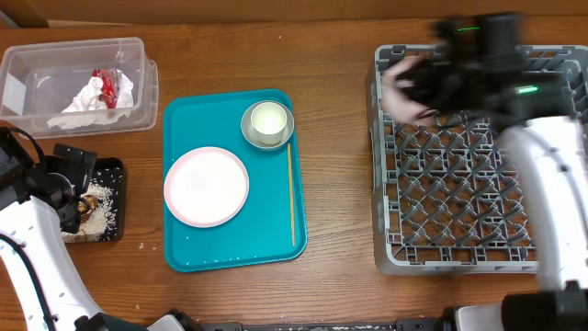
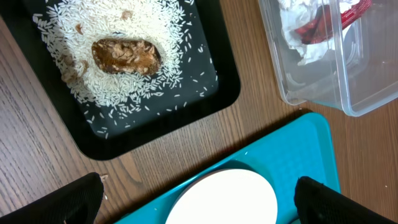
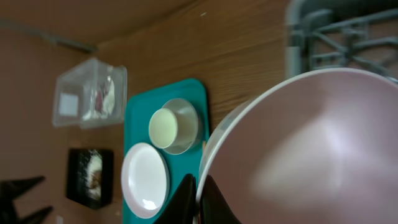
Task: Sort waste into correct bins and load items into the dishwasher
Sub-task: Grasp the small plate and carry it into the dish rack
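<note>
My right gripper will next move back and down to let go of the bowl on the rack's empty middle (image 1: 480, 167). That spot is below the gripper, toward the right in the overhead view.
My right gripper (image 3: 200, 198) is shut on the rim of the small pale pink bowl (image 3: 311, 149) and holds it, blurred, over the far left part of the grey dish rack (image 1: 386, 248). The bowl (image 1: 402, 92) and right gripper (image 1: 432, 87) also show in the overhead view. The round plate (image 1: 206, 186) and the grey-rimmed bowl (image 1: 267, 124) sit on the teal tray (image 1: 276, 234). My left gripper (image 2: 199, 199) is open and empty above the black tray. The black tray (image 1: 112, 170) holds rice and the brown lump (image 2: 126, 56). The clear tub (image 1: 37, 92) holds the napkin (image 1: 92, 97) and red wrapper (image 1: 108, 85). A white cup shows in the grey-rimmed bowl.
A thin wooden stick (image 1: 290, 193) lies along the right side of the teal tray. Bare wood table (image 1: 340, 184) lies between the teal tray and the rack. A few rice grains (image 1: 140, 245) lie on the table beside the black tray.
</note>
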Robot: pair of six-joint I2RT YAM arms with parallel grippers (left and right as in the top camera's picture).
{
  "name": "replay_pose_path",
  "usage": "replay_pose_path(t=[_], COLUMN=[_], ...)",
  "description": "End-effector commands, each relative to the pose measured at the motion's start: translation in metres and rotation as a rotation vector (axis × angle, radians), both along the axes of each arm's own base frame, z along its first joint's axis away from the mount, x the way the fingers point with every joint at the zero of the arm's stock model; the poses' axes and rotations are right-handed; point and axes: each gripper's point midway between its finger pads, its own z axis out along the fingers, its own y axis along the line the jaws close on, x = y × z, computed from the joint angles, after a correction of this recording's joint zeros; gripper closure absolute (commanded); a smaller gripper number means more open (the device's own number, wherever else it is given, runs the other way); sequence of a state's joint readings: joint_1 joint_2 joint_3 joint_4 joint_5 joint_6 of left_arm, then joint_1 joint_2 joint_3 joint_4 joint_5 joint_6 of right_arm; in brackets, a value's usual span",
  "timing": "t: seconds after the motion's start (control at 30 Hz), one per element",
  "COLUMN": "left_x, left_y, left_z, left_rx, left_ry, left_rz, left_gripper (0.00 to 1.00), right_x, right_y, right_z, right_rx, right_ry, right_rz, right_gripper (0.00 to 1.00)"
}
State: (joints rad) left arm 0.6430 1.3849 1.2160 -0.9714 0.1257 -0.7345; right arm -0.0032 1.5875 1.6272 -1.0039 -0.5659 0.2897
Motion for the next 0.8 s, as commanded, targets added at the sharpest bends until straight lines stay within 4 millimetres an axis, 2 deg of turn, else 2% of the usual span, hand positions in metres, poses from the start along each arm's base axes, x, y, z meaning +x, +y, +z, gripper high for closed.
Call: replay_pose_path(t=[0.0,0.07,0.13,0.2,0.3,0.43,0.6,0.7,0.77], left_x=[-0.001,-0.001,-0.001,-0.001,-0.001,-0.001,-0.001,-0.001,-0.001], left_y=[0.001,0.001,0.001,0.001,0.001,0.001,0.001,0.001,0.001], left_z=[-0.001,-0.001,-0.001,-0.001,-0.001,-0.001,-0.001,-0.001,-0.001], left_rx=[0.000,0.000,0.000,0.000,0.000,0.000,0.000,0.000,0.000], left_ry=[0.005,0.006,0.006,0.006,0.005,0.005,0.006,0.006,0.006], left_rz=[0.015,0.014,0.014,0.014,0.015,0.015,0.014,0.014,0.014], left_gripper=[0.00,0.00,0.00,0.00,0.00,0.00,0.00,0.00,0.00], right_x=[-0.012,-0.019,-0.029,-0.040,-0.053,-0.059,-0.058,-0.055,-0.053], right_y=[-0.038,-0.073,-0.094,-0.106,-0.113,-0.113,-0.117,-0.127,-0.130], right_z=[0.002,-0.007,-0.017,-0.025,-0.037,-0.058,-0.075,-0.094,-0.098], right_rx=[0.261,0.347,0.421,0.496,0.592,0.606,0.560,0.495,0.467], right_ry=[-0.003,-0.010,-0.023,-0.054,-0.109,-0.079,-0.045,0.051,0.052], right_rz=[0.068,0.031,0.008,0.003,0.011,-0.010,-0.037,-0.118,-0.129], right_gripper=[0.96,0.96,0.96,0.96,0.96,0.96,0.96,0.96,0.96])
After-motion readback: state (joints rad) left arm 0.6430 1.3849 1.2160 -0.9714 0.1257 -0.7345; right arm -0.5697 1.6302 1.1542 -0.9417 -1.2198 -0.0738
